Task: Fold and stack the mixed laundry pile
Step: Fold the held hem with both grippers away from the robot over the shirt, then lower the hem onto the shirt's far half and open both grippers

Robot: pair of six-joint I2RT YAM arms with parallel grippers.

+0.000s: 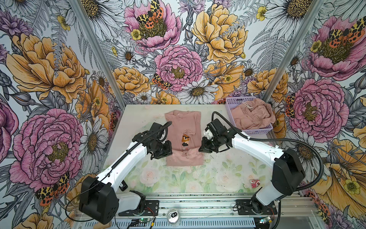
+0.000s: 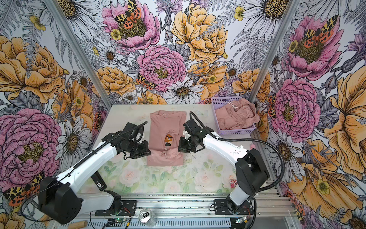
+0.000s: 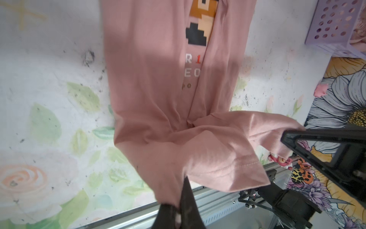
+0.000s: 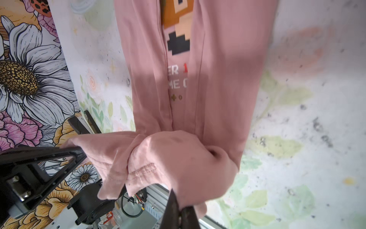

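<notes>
The hem corner goes outward in my left gripper onto the folded side (image 1: 174, 137) (image 3: 133, 11) beside the pixel-art figure for release next, since the hem still curls short of there.
Of the mixed laundry pile, a dusty-pink T-shirt (image 1: 182, 123) (image 2: 166, 123) lies lengthwise mid-table, its sides folded inward. A strip of pixel-art figure and white text shows between the folds (image 3: 195, 35). My left gripper (image 1: 168, 153) (image 3: 178, 198) is shut on the shirt's near left hem corner. My right gripper (image 1: 201, 149) (image 4: 179, 202) is shut on the near right hem corner. Both corners are raised and curled over the shirt's lower part (image 4: 217, 79). A second pink garment (image 1: 254, 116) with a white drawstring lies crumpled in the basket.
The lilac perforated basket (image 1: 236, 101) (image 2: 221, 100) stands at the table's back right corner. A small pink-red scrap (image 1: 254, 183) lies near the right arm's base. A metal can (image 1: 173, 216) sits on the front rail, below the table edge.
</notes>
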